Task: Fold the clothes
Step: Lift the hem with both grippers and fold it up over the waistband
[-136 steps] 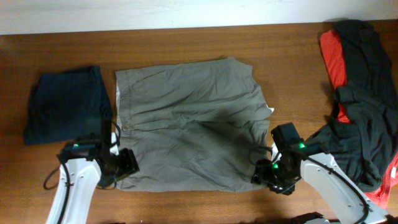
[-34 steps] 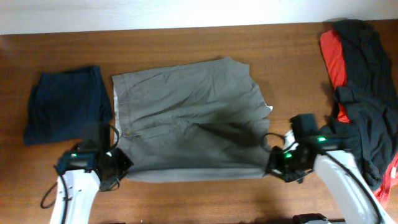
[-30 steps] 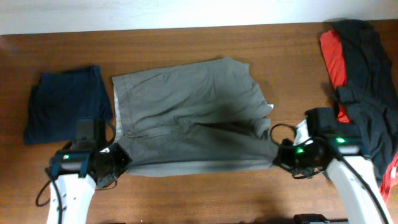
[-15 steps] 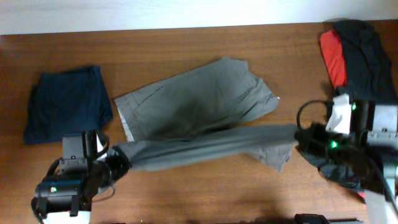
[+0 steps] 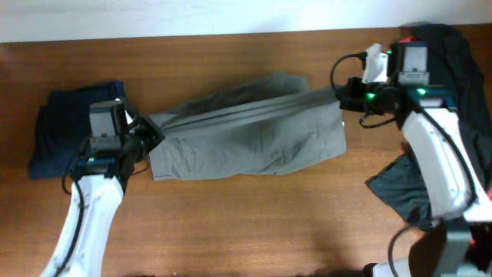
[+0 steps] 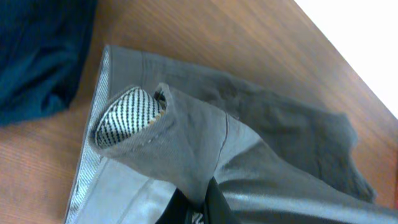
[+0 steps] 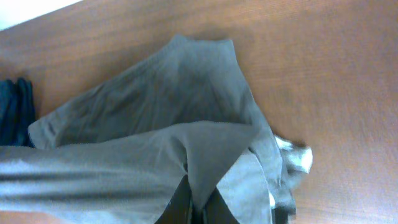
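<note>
My left gripper will next carry the pinched fold of the shorts outward, lower it and let go of it at the uncovered far corner of the shorts, since that corner is outward and below.
The grey-khaki shorts [image 5: 254, 138] lie across the middle of the table, their near edge drawn over toward the far edge in a taut fold. My left gripper [image 5: 151, 132] is shut on the fabric at the left end, and the left wrist view shows its jaws [image 6: 202, 202] pinching a raised fold of the shorts [image 6: 267, 124] beside a checked pocket lining [image 6: 127, 115]. At the right end my right gripper [image 5: 344, 95] is shut on the cloth. Its fingers [image 7: 198, 208] clamp a fold of the shorts [image 7: 155, 106], with a small white label [image 7: 297, 155] to the right.
A dark navy garment [image 5: 65, 135] lies folded at the left, close behind the left arm. A black and red pile [image 5: 453, 69] fills the right back corner, and a black piece [image 5: 403, 192] lies under the right arm. A white wall edge runs along the back.
Both grippers have lifted the shorts' near edge and carried it away toward the far edge, doubling the shorts over. Both arms now sit much farther back.
</note>
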### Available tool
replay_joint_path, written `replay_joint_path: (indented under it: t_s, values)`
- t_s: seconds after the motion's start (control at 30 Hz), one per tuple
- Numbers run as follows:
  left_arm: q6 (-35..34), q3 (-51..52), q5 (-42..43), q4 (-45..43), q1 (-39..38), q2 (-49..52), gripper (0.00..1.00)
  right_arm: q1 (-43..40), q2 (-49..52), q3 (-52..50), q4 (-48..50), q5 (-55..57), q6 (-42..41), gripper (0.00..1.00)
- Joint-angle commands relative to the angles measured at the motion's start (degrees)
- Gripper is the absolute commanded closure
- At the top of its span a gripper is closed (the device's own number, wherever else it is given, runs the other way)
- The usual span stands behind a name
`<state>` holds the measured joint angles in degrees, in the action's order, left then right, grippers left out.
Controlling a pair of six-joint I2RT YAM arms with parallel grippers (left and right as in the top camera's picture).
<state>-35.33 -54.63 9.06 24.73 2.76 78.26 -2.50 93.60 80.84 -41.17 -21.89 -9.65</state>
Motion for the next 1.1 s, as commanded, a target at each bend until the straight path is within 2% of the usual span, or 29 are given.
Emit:
replay_joint_path:
  t_s: [0.0, 0.33, 0.47, 0.67, 0.7, 0.73, 0.77, 0.8, 0.83, 0.87, 0.9, 1.07]
  values:
    - [-1.25, 0.04, -14.08, -1.6, 4.13, 5.49, 1.0, -1.22, 1.81, 2.12, 5.33, 11.85, 2.43, 0.96]
    - [-2.43, -0.7, -17.55, -1.99, 4.55, 0.52, 1.0, -0.07, 2.23, 3.82, 10.45, 12.04, 2.43, 0.96]
    - [-2.86, -0.7, -21.31, -2.05, 4.55, 3.21, 1.0, 1.84, 5.86, 3.82, 15.21, 12.07, 3.85, 0.96]
    - [-3.02, -0.7, -24.9, -8.81, 4.55, 12.04, 0.97, 4.42, 13.7, 3.82, 23.71, 12.04, 3.89, 0.96]
    - [-3.02, -0.7, -25.38, -11.98, 4.55, 15.52, 0.92, 5.16, 17.22, 3.82, 28.48, 12.04, 3.89, 0.85]
    - [-3.02, -0.72, -25.33, -12.46, 4.55, 16.31, 0.81, 5.38, 18.45, 3.82, 30.16, 12.02, 3.87, 0.69]
    - [-2.99, -0.72, -25.07, -12.55, 4.55, 16.87, 0.57, 5.44, 19.43, 3.82, 31.52, 12.02, 3.85, 0.46]
    - [-2.8, -0.72, -24.65, -12.31, 4.55, 17.33, 0.35, 5.44, 20.22, 3.82, 32.5, 12.0, 3.8, 0.29]
    - [-2.14, -0.72, -23.91, -11.98, 4.55, 17.4, 0.19, 5.38, 20.31, 3.82, 32.46, 12.07, 3.87, 0.08]
    - [-1.18, -0.72, -23.28, -11.3, 4.55, 17.4, 0.08, 5.11, 20.28, 3.82, 31.89, 12.15, 3.89, 0.01]
    - [-0.68, -0.96, -22.51, -10.01, 4.55, 17.16, 0.04, 4.76, 19.87, 3.85, 30.91, 12.11, 3.89, 0.01]
    - [2.62, -4.44, -17.0, -1.29, 4.55, 14.91, 0.01, 1.49, 16.44, 3.85, 20.94, 11.41, 3.37, 0.01]
